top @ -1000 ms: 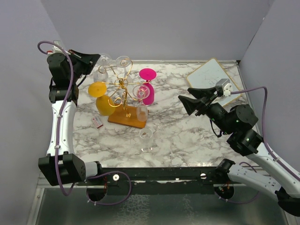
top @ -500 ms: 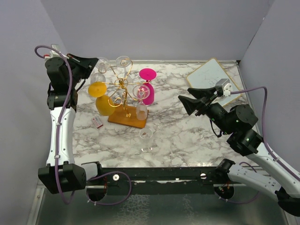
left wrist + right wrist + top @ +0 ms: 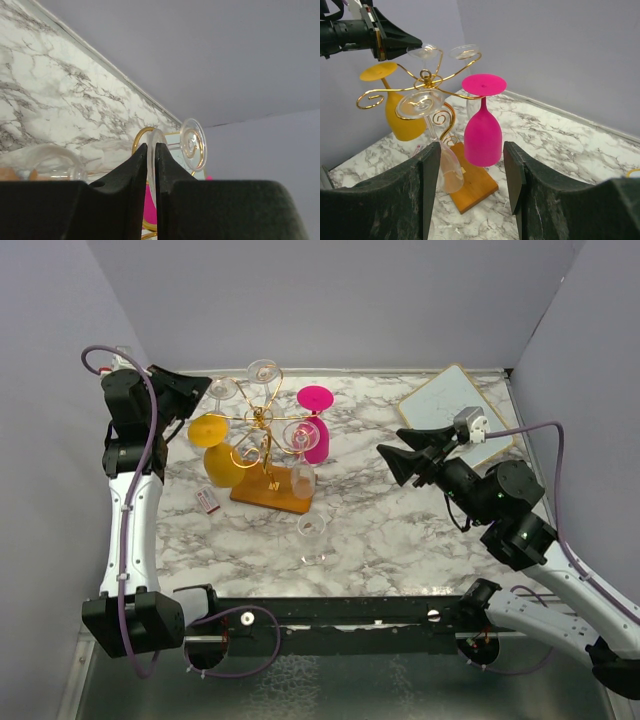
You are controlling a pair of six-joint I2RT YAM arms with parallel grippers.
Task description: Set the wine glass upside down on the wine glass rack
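The upright glass's rim (image 3: 312, 524) lies below, still off the rack (image 3: 262, 418), and my right gripper tips and lowers left in the top view onto it next.
The wine glass rack (image 3: 262, 418) is gold wire on a wooden base (image 3: 272, 490), also in the right wrist view (image 3: 425, 77). My left gripper (image 3: 205, 383) is at its back left arm, shut on the foot of a clear wine glass (image 3: 222, 390) hanging bowl down. In the left wrist view, the foot's edge (image 3: 155, 134) is pinched between the jaws (image 3: 151, 147) and the bowl (image 3: 45, 162) shows low at the left. The right wrist view shows that foot (image 3: 425, 51) over a gold arm. My right gripper (image 3: 390, 462) hovers right of the rack, open and empty (image 3: 471, 165).
A yellow glass (image 3: 222, 462), a pink glass (image 3: 316, 435) and two other clear glasses (image 3: 303, 475) hang on the rack. Another clear glass (image 3: 314, 530) stands upright on the marble in front of the base. A small red and white box (image 3: 208, 502) lies left of the base. A white board (image 3: 455, 405) lies back right.
My left gripper has lowered the clear glass's foot slightly toward the rack's back left arm. The right arm has edged a little left.
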